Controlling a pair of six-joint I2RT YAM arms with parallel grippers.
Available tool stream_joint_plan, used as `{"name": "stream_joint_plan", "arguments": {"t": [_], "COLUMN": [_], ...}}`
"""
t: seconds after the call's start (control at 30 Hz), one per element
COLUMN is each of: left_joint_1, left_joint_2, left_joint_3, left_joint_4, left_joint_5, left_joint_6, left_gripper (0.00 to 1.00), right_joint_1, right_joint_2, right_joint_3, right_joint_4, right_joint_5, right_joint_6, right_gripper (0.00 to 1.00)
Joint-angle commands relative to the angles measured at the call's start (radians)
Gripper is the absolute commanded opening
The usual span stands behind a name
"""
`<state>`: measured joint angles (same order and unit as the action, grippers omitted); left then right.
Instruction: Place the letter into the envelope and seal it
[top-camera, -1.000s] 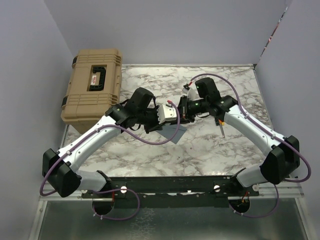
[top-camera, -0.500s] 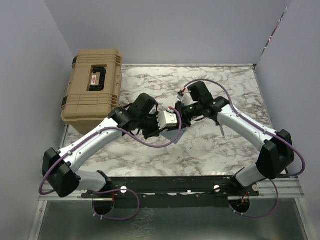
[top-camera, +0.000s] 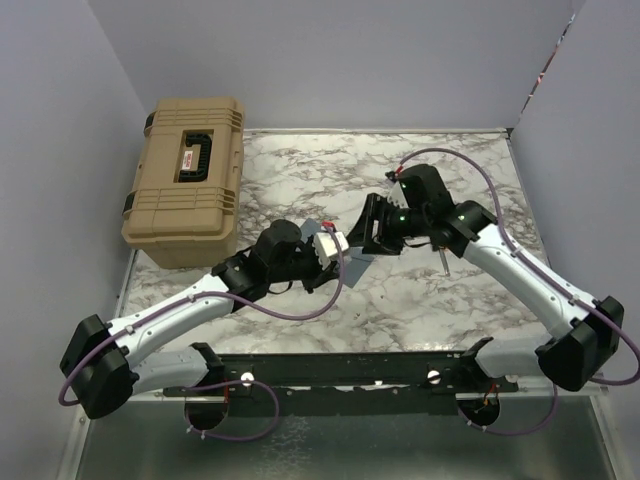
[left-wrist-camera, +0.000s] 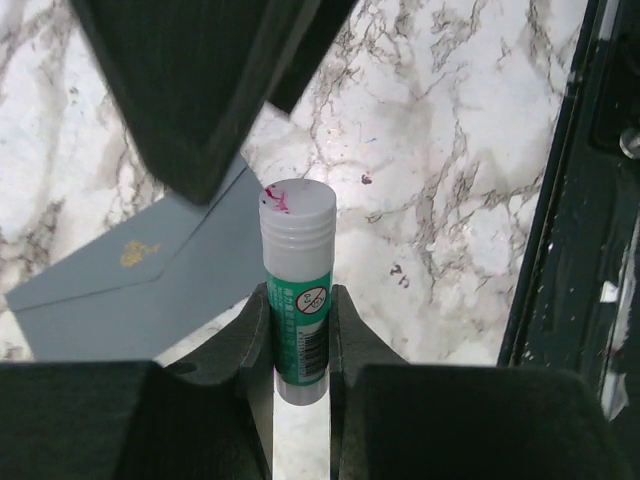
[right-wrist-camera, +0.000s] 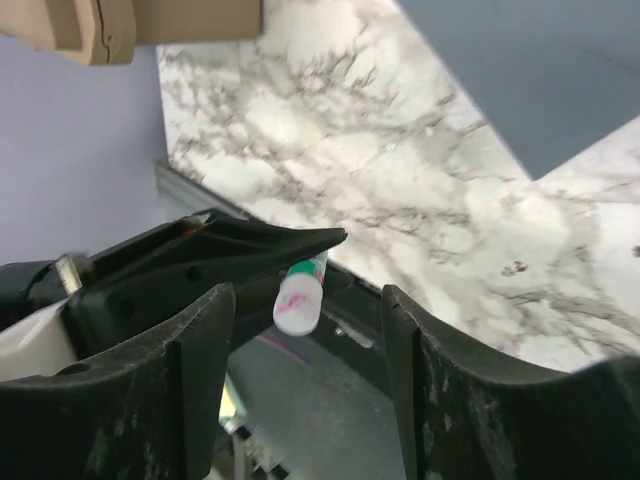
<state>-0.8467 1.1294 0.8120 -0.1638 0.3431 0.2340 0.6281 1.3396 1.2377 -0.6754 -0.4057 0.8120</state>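
The glue stick will next go down past the envelope's corner in the robot's left gripper, which will then let go of it between the envelope (left-wrist-camera: 130, 290) and the small dark pen-like object.
My left gripper (left-wrist-camera: 300, 300) is shut on a glue stick (left-wrist-camera: 297, 290) with a green label and a white cap marked pink. The stick (right-wrist-camera: 300, 297) points toward my right gripper (right-wrist-camera: 305, 330), which stands open just off its cap without touching it. From above, the left gripper (top-camera: 330, 246) and the right gripper (top-camera: 362, 232) face each other over mid-table. The slate blue-grey envelope (left-wrist-camera: 130, 290) lies flat on the marble below them, its flap side up with a small gold mark; its corner (top-camera: 352, 264) shows from above. The letter is out of view.
A big tan hard case (top-camera: 187, 178) sits at the back left, on the marble table (top-camera: 300, 170). A small dark pen-like object (top-camera: 441, 258) lies right of the grippers. Purple-grey walls close in the left, back and right. A black rail (top-camera: 350, 368) runs along the near edge.
My right gripper has opened and drawn back to the right from the glue stick. The left arm has pulled toward the near edge, still holding the stick.
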Motion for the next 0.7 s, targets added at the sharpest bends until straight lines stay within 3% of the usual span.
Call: {"name": "stream_joint_plan", "arguments": {"t": [0.0, 0.13, 0.2, 0.3, 0.67], "left_joint_1": [0.000, -0.001, -0.001, -0.001, -0.027], "left_joint_2": [-0.022, -0.023, 0.004, 0.146, 0.662], "left_joint_3": [-0.103, -0.185, -0.209, -0.161, 0.203], "left_joint_4": [0.207, 0.365, 0.439, 0.460, 0.504], "left_joint_5": [-0.035, -0.124, -0.222, -0.259, -0.210], "left_joint_6": [-0.239, -0.460, -0.623, -0.790, -1.166], "left_gripper": [0.00, 0.00, 0.07, 0.08, 0.09], "right_joint_1": [-0.007, -0.008, -0.009, -0.008, -0.010], "right_joint_2": [-0.112, -0.206, -0.239, -0.268, -0.393], "right_joint_3": [0.027, -0.006, -0.018, -0.036, -0.131], "right_joint_4": [-0.067, -0.114, -0.153, -0.216, -0.313], "right_joint_5": [0.253, 0.502, 0.615, 0.742, 0.836], "right_joint_6": [-0.040, -0.031, -0.027, -0.021, 0.079], "right_gripper": [0.64, 0.67, 0.67, 0.67, 0.66]}}
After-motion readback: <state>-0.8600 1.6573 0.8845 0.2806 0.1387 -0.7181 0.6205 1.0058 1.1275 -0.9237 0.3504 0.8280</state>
